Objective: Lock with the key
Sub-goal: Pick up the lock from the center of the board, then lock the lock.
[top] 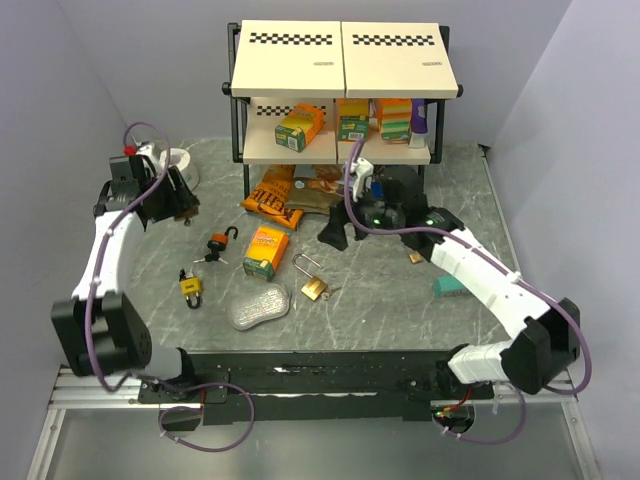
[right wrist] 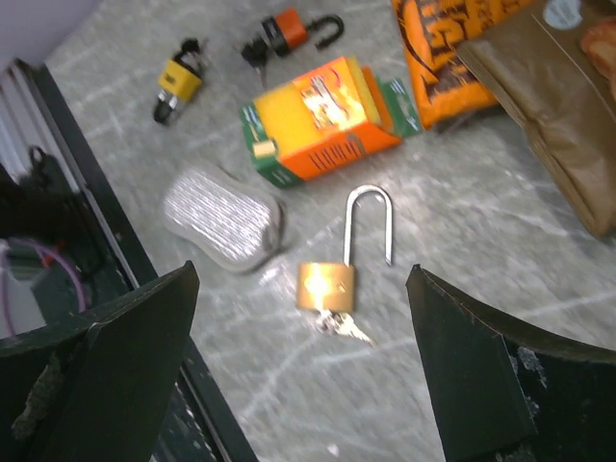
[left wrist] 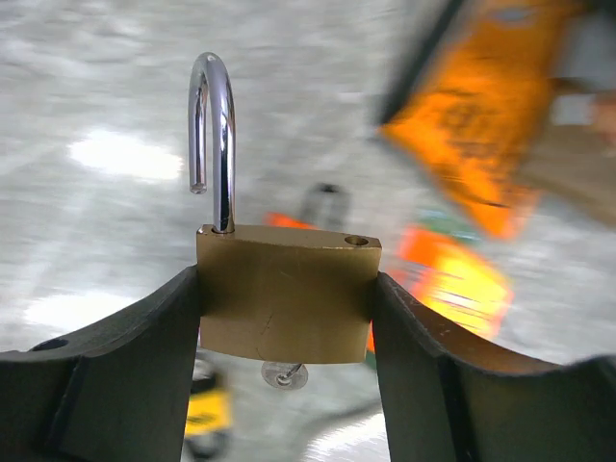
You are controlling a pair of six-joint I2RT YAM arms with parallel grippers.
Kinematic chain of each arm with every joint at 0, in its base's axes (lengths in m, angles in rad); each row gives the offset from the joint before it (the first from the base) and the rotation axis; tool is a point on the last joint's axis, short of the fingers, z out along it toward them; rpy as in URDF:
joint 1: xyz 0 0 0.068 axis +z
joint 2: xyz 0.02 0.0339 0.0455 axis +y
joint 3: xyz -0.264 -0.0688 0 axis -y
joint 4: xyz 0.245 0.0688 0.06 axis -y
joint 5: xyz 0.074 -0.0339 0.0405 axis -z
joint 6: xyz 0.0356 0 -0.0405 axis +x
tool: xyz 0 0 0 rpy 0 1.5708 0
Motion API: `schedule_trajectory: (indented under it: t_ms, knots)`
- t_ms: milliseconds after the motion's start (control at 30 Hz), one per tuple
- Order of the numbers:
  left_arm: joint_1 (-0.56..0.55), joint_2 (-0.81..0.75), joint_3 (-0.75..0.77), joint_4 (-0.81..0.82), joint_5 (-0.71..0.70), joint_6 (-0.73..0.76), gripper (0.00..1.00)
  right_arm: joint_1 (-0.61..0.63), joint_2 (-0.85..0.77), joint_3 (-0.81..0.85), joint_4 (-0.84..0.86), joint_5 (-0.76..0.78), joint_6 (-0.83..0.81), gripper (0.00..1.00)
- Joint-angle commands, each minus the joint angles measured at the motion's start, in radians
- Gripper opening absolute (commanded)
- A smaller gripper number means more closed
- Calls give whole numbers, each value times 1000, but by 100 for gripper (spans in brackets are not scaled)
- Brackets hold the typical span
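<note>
My right gripper goes to the left in the top view onto the held padlock's body point(top: 187, 214) next, as its broad side is bare between my left gripper's fingers.
My left gripper point(top: 183, 205) is raised at the far left and is shut on a brass padlock point(left wrist: 286, 298). Its steel shackle point(left wrist: 218, 135) stands open and a key point(left wrist: 285, 374) hangs from its underside. A second brass padlock point(right wrist: 325, 286) lies on the table with its shackle open and a key point(right wrist: 345, 327) in its base; it also shows in the top view point(top: 313, 287). My right gripper point(right wrist: 303, 272) is open and empty, hovering above this padlock; in the top view point(top: 338, 232) it sits behind it.
An orange padlock point(top: 218, 243) and a yellow padlock point(top: 191, 288) lie left of centre. An orange-green box point(top: 264, 251), a silvery scrubbing sponge point(top: 258, 309) and snack bags point(top: 283, 195) are nearby. A two-tier shelf point(top: 340, 100) stands at the back. A teal block point(top: 447, 288) lies on the right.
</note>
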Motion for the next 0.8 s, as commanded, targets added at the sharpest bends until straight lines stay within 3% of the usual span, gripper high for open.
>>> schedule_trajectory:
  t_ms: [0, 200, 367, 500, 767]
  knots:
    - [-71, -148, -33, 42, 139, -281, 1, 57, 69, 85, 181, 40, 185, 99]
    - [-225, -312, -145, 163, 140, -592, 1, 118, 162, 153, 283, 56, 392, 99]
    - [-356, -344, -133, 196, 37, -767, 1, 207, 211, 211, 265, 209, 392, 99]
    - [-393, -300, -84, 176, 15, -816, 1, 298, 247, 234, 260, 338, 395, 99]
    - [-441, -277, -57, 211, 20, -865, 1, 344, 351, 326, 226, 576, 403, 99]
